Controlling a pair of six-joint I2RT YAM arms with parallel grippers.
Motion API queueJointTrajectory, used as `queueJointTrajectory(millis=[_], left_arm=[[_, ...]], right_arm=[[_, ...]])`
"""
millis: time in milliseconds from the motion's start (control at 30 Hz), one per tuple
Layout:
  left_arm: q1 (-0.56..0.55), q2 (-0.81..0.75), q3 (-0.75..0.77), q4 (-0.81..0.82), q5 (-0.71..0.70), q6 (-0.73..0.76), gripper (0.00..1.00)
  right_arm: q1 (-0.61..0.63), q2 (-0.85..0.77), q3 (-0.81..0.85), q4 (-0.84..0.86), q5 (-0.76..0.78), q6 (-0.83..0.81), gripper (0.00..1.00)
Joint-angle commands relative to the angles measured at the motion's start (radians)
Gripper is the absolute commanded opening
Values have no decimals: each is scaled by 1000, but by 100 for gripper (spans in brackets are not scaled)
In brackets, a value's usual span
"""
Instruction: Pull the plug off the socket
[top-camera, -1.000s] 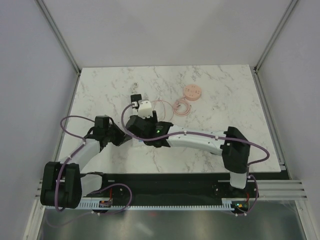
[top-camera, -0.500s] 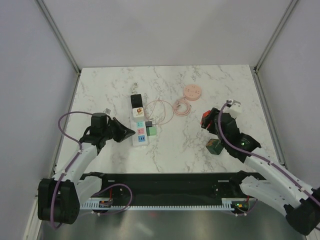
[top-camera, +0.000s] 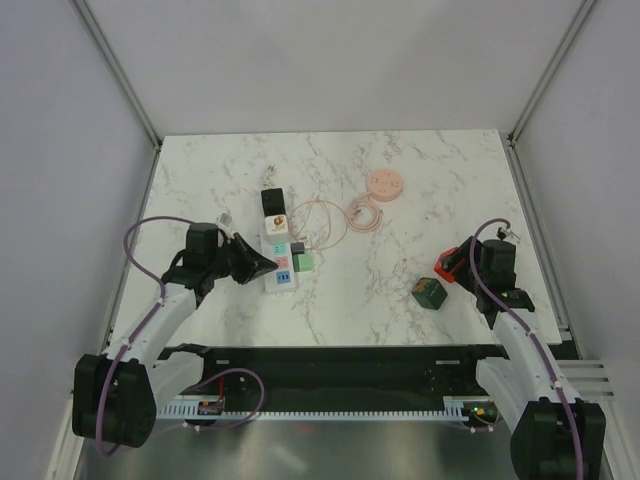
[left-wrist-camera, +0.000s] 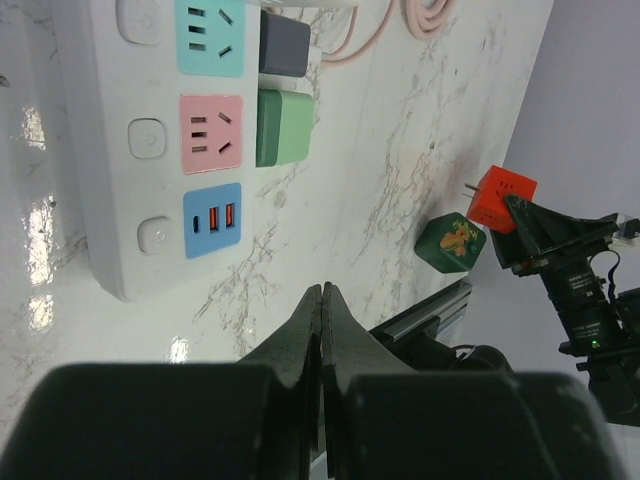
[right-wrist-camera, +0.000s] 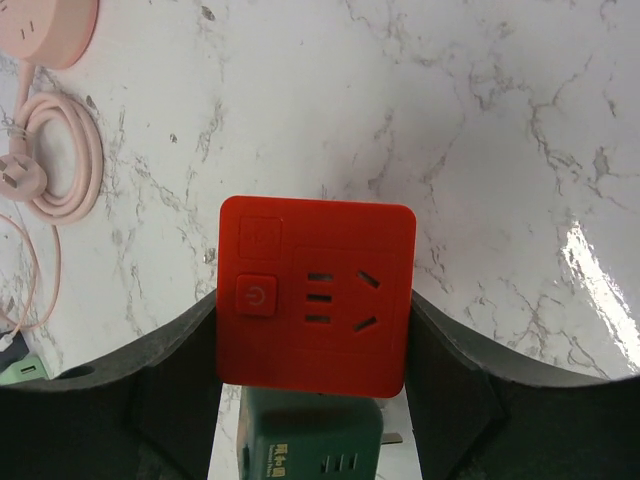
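Note:
I am still keeping my right gripper closed. I will lower the red cube plug toward the table beside the dark green cube plug before I open my gripper.
The long white power strip (top-camera: 277, 252) lies at the table's middle left; it also shows in the left wrist view (left-wrist-camera: 110, 150), with a green plug (left-wrist-camera: 285, 127) and a dark grey plug (left-wrist-camera: 284, 43) at its side. My left gripper (top-camera: 264, 266) is shut and empty, its tip (left-wrist-camera: 322, 292) just off the strip's near end. My right gripper (top-camera: 450, 268) is at the right, shut on a red cube plug (right-wrist-camera: 315, 295) with a button and an outlet face, held above the table. A dark green cube plug (top-camera: 429, 292) lies just to the front left of it (right-wrist-camera: 310, 435).
A round pink disc (top-camera: 384, 185) with a coiled pink cable (top-camera: 362, 213) lies at the back centre, also in the right wrist view (right-wrist-camera: 45, 25). A black plug (top-camera: 271, 199) and a white one (top-camera: 276, 222) sit on the strip's far end.
My right arm swung from over the power strip to the right side, carrying the red cube. The dark green cube now lies on the table. The left gripper stayed by the strip.

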Motion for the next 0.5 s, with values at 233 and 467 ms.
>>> queueJointTrajectory(millis=[233,467], left_arm=[[-3,-8,38,9,15,59,2],[-2,11,57,-6,-6,87,2]], right_arm=[[-114,-58,-103,120,-161,27,11],[-119,-61,-111,99,-172,21,36]])
